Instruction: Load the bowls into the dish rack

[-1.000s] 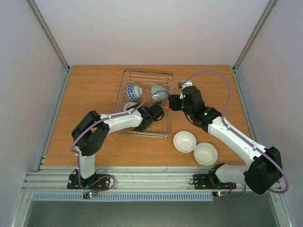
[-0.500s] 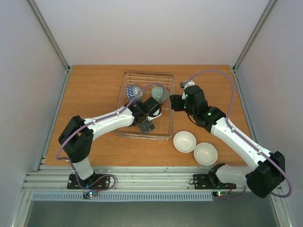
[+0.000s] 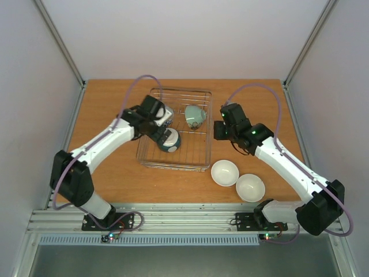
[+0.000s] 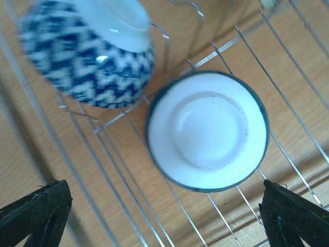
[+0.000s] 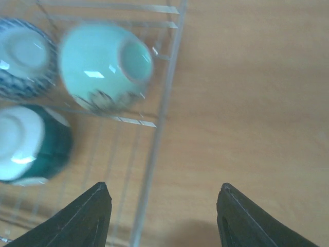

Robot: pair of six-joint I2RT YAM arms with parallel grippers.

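The loose bowl nearer the rack sits upright below and back from my right gripper, which next moves back and down onto its rim (image 3: pixel 237 169) opposite the rack.
The silver wire dish rack (image 3: pixel 200 151) stands mid-table. In it lie a patterned blue-white bowl (image 3: pixel 166 115), a mint green bowl (image 3: pixel 195 115) and a dark green bowl (image 3: pixel 170 139) turned upside down. My left gripper (image 3: pixel 154 120) hovers open and empty over the rack's left side. Its view shows the dark bowl (image 4: pixel 208 131) and the patterned bowl (image 4: pixel 87 56) above it, to the left. My right gripper (image 3: pixel 218 131) is open and empty above the rack's right rim (image 5: pixel 159 118), with the mint bowl (image 5: pixel 103 67) to its left. Two more bowls (image 3: pixel 225 172) (image 3: pixel 250 187) sit upright on the table; their outsides are hidden.
The wooden table (image 3: pixel 109 109) is walled in by pale panels on three sides. The arm bases stand on a metal rail (image 3: pixel 184 219) at the near edge. The two loose bowls lie just right of the rack's front right corner.
My left gripper has let go of the dark green bowl in the rack and swung back and left. My right gripper has drawn slightly right and nearer.
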